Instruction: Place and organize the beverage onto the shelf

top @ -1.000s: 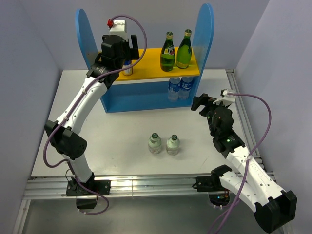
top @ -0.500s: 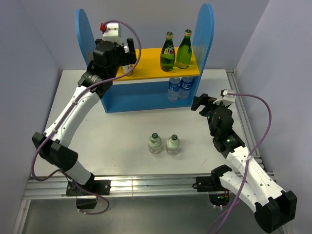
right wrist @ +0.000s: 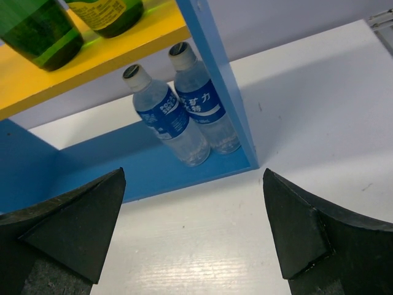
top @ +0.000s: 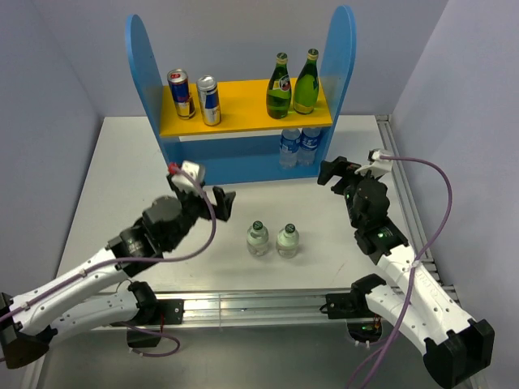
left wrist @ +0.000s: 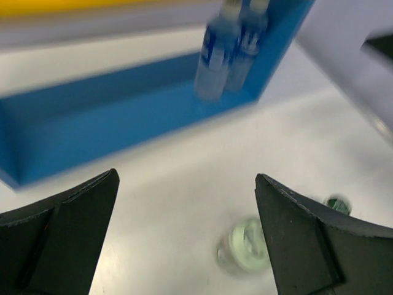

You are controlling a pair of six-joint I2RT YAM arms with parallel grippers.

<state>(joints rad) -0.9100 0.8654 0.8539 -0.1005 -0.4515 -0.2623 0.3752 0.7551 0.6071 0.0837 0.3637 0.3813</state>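
Note:
My left gripper shifts right in the top view next and lowers around the nearer green-capped bottle's body, since the bottle stands below it and to that side.
The shelf [top: 340, 57] stands at the table's back. Its yellow board holds two cans [top: 195, 97] at the left and two green bottles [top: 292, 83] at the right. Two clear water bottles [top: 297, 146] stand on its blue base, also in the right wrist view [right wrist: 181, 114]. Two small green-capped bottles [top: 272, 239] stand on the table in front. My left gripper [top: 219, 203] is open and empty, just left of them; one shows blurred between its fingers in the left wrist view [left wrist: 245, 246]. My right gripper [top: 334, 172] is open and empty, right of the shelf's base.
The table's metal front rail [top: 243, 308] runs along the near edge. Grey walls close in the left, back and right sides.
My left arm has pulled back from the shelf's upper board, leaving a can there, and come down a little, high above the table left of the small bottles. The right arm has not moved.

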